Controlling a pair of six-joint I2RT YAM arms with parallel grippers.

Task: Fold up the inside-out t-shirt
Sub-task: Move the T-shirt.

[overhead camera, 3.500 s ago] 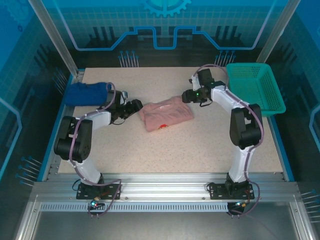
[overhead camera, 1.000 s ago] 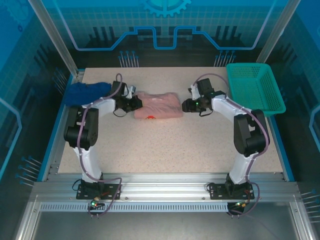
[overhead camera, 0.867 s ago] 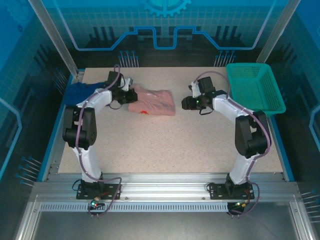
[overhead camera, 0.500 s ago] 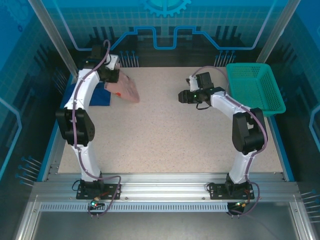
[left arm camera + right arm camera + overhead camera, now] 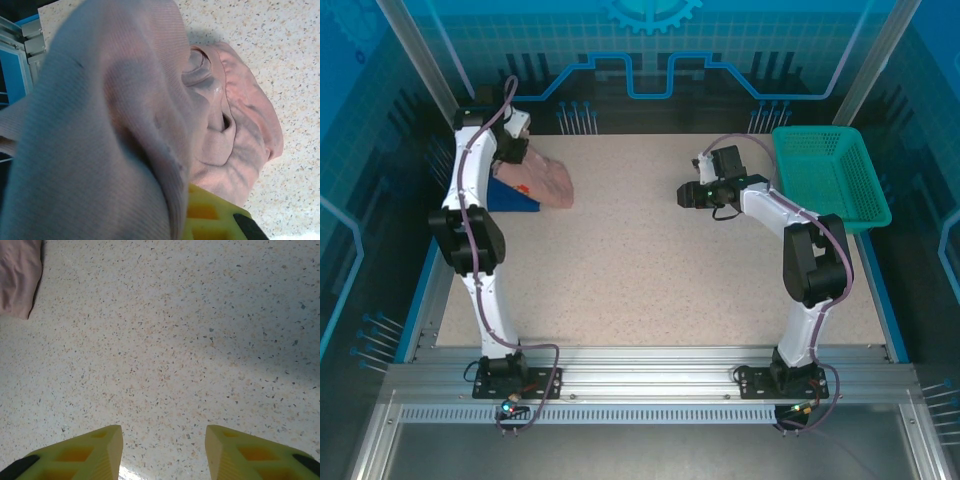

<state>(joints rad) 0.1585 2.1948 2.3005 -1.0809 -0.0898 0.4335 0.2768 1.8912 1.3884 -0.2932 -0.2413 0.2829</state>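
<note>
The left gripper moves toward the blue bar next, goes down and releases the t-shirt. The t-shirt still hangs bunched and crooked over the dark blue cloth (image 5: 516, 199).
The t-shirt (image 5: 546, 181) is a dusty-pink bundle at the table's far left, hanging down from my left gripper (image 5: 513, 150) and trailing over the dark blue cloth (image 5: 516, 199). In the left wrist view the t-shirt (image 5: 125, 110) drapes over the jaws, which are shut on it; one yellow finger (image 5: 212, 220) sticks out below the fabric. My right gripper (image 5: 684, 193) hovers over bare table right of centre, open, with nothing between its fingers (image 5: 95, 450). A corner of the t-shirt (image 5: 17, 275) lies far ahead of the right gripper (image 5: 164, 445).
A green mesh basket (image 5: 830, 175) stands at the table's far right edge. The dark blue cloth lies against the left rim beneath the shirt. The speckled tabletop (image 5: 650, 270) stretches between the arms, and a blue frame rail (image 5: 10, 70) borders the left side.
My left arm has dragged and lifted the pink shirt from the table's middle to the far left corner, onto the blue cloth. The right gripper has let go and stays open near where it was.
</note>
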